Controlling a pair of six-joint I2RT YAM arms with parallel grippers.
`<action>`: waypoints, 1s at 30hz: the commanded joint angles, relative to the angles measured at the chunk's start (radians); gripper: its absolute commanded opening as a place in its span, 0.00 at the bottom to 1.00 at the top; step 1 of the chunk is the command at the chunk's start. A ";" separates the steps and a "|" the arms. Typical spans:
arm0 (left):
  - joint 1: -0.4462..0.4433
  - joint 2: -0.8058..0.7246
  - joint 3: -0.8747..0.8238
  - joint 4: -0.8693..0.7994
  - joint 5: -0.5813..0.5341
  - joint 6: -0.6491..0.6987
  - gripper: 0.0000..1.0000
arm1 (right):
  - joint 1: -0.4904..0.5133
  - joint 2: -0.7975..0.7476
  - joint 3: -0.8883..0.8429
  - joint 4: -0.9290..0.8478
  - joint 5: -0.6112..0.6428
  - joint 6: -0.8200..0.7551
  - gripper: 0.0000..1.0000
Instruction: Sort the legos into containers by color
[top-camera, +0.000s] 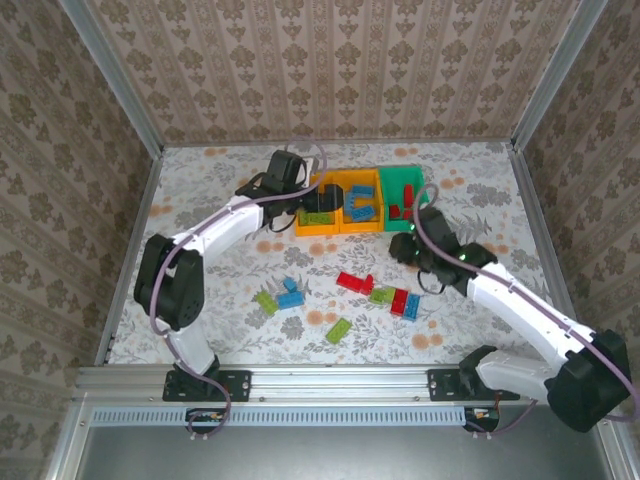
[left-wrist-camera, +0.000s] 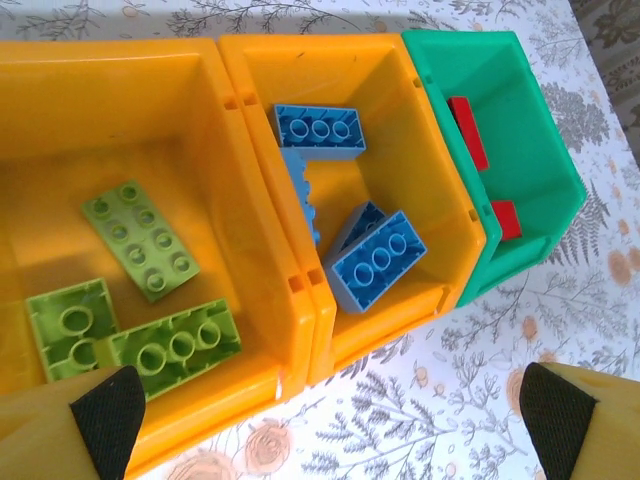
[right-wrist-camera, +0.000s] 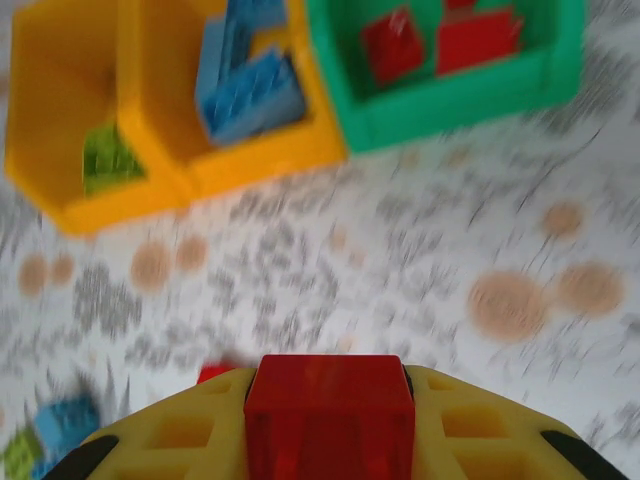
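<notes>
The right gripper carries the red lego outward over the near side of the green bin (right-wrist-camera: 460, 100) next and releases it inside, because that bin holds the red legos.
Three containers stand in a row. The left orange bin (left-wrist-camera: 230, 150) holds three lime legos (left-wrist-camera: 140, 240). The middle orange bin (left-wrist-camera: 440, 180) holds blue legos (left-wrist-camera: 378, 262), and the green bin (left-wrist-camera: 540, 170) holds red legos (left-wrist-camera: 467, 130). My left gripper (left-wrist-camera: 330, 430) hangs open over the near walls of the two orange bins, nothing between its fingers (left-wrist-camera: 105, 415). My right gripper (right-wrist-camera: 328, 430) is shut on a red lego (right-wrist-camera: 328, 415), in the air in front of the bins, short of the green bin (right-wrist-camera: 460, 100). In the top view the right gripper (top-camera: 408, 247) is just near of the green bin (top-camera: 412, 172).
Loose legos lie on the floral table in front of the bins: red (top-camera: 354, 282), lime (top-camera: 382, 295), red (top-camera: 400, 302), blue (top-camera: 413, 306), lime (top-camera: 338, 330), blue (top-camera: 290, 297), lime (top-camera: 266, 302). Metal frame rails (top-camera: 130, 250) bound the table.
</notes>
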 joint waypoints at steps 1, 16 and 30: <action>-0.030 -0.067 -0.042 -0.028 -0.060 0.094 1.00 | -0.086 0.120 0.125 0.007 -0.075 -0.130 0.24; -0.274 -0.323 -0.376 -0.093 -0.131 0.287 1.00 | -0.258 0.748 0.646 -0.148 -0.065 -0.173 0.29; -0.590 -0.285 -0.475 -0.244 -0.199 0.292 0.89 | -0.275 0.845 0.712 -0.213 -0.049 -0.178 0.58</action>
